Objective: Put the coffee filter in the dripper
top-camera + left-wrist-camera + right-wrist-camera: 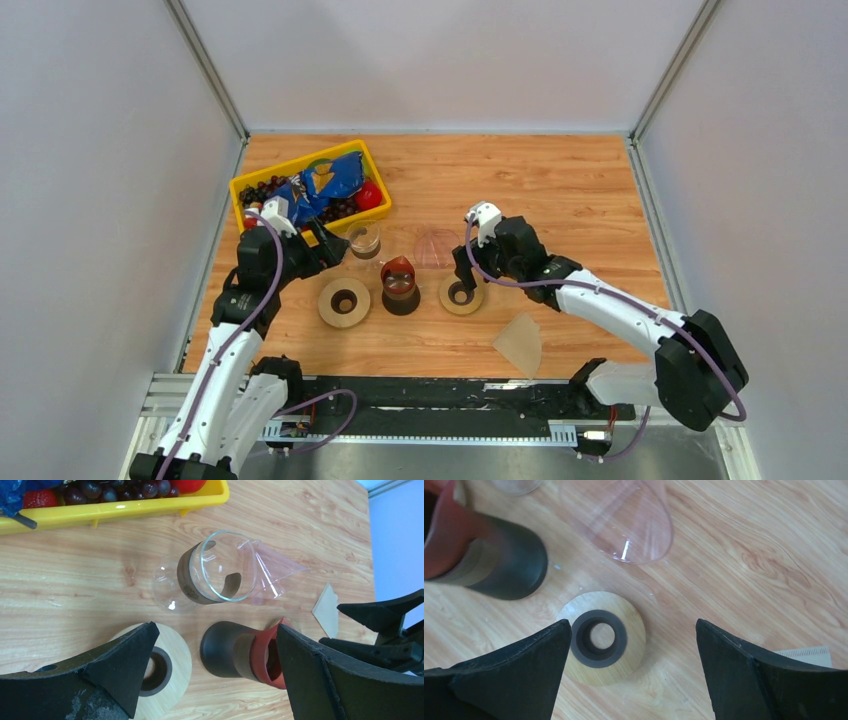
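Observation:
The small tan ring has an open hole for one finger. My right gripper lowers over its rim on the coffee filter's side (477,300) (636,639) and closes next.
A coffee filter (520,343) lies flat on the table at the front right, a light-tan fan; a second one, further back, shows as a pale wedge (327,609) and as a sliver (806,652) behind my right finger. On its side at mid-table lies the dripper (435,247), a clear pinkish cone (277,570) (624,520). My left gripper (325,246) (215,627) is open and empty, hovering over the table behind a large tan ring. Open and empty too, my right gripper (468,272) (634,622) hangs just above a small tan ring, short of the dripper.
A glass carafe (365,240) (215,570) stands left of the dripper. The red-brown piece with black base (400,286) (245,652) sits between a large tan ring disc (344,302) and a smaller one (461,294) (601,637). A yellow bin (240,190) of fruit is back left.

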Robot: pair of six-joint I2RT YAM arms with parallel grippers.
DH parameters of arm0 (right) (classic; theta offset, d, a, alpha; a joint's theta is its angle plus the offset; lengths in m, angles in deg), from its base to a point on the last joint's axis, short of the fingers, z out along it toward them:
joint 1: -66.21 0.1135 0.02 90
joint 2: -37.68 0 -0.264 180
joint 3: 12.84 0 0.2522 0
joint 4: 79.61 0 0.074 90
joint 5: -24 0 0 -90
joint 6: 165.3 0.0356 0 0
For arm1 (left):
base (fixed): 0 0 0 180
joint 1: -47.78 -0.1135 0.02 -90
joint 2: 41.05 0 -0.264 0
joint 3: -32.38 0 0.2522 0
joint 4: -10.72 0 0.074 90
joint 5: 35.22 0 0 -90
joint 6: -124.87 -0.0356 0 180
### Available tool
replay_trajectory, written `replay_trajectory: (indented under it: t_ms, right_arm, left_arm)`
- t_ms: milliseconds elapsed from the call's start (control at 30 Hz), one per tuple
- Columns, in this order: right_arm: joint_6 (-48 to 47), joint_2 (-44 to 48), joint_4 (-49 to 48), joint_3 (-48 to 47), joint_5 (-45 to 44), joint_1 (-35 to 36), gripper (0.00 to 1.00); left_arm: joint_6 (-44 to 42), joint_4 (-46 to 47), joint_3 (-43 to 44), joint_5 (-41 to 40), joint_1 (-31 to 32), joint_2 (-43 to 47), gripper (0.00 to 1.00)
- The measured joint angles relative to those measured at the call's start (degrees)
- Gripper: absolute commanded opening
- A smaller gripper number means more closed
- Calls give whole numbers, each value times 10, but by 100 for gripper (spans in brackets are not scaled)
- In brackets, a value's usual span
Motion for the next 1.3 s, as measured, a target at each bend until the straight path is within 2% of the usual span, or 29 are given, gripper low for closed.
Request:
replay_trajectory:
  t_ms: [100,333,733,900,1167,1300]
  right_arm:
    - [37,-12,10,-7,-36,-1,93]
    - [97,-54,31,-9,-58,-1,85]
    - [170,-129,45,-9,-64,2,60]
    - [186,-147,50,-9,-78,17,54]
    - [199,-158,48,-10,-90,44,36]
    - [203,-158,48,-10,-91,45,24]
  left_arm:
    - [0,-9,0,-11,0,0,100]
    - [0,-16,0,-22,0,7,100]
    - [0,-31,0,-42,0,8,100]
    - [0,-31,0,-44,0,8,100]
    - [1,-31,0,-43,0,9,100]
    - [2,-31,0,-43,0,10,100]
